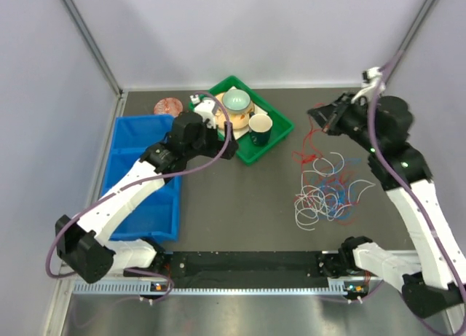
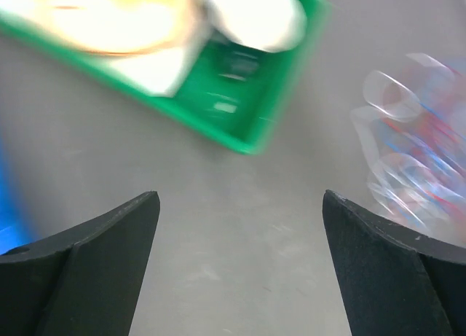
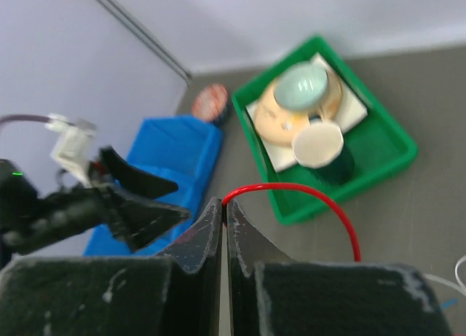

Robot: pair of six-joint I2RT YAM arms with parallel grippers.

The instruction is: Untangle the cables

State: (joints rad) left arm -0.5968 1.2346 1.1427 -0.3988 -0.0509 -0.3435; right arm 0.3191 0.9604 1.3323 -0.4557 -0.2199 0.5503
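Note:
The red cable is held raised by my right gripper, so I need to move my left gripper down, back and across to the heap's tray-side edge (image 1: 303, 165) (image 2: 392, 120), turning onto that cable.
The cables (image 1: 331, 189) lie in a loose tangle of white, red and blue loops on the dark table, right of centre. From this heap the red cable (image 1: 304, 152) rises to my right gripper (image 1: 317, 120), which hangs above the heap's far side. The right wrist view shows that gripper (image 3: 224, 202) shut, with the red cable (image 3: 320, 194) pinched at its fingertips and arching away to the right. My left gripper (image 2: 240, 197) is wide open with only bare table between its fingers. It hovers near the green tray (image 1: 280, 141), and the cables (image 2: 411, 146) show blurred at its right.
The green tray (image 3: 397, 161) holds a plate, a pale bowl (image 1: 236, 99) and a cup (image 1: 260, 124). A blue bin (image 1: 135, 135) stands along the left side. A small brownish disc (image 1: 168, 105) lies at the back. Grey walls close off the back and sides.

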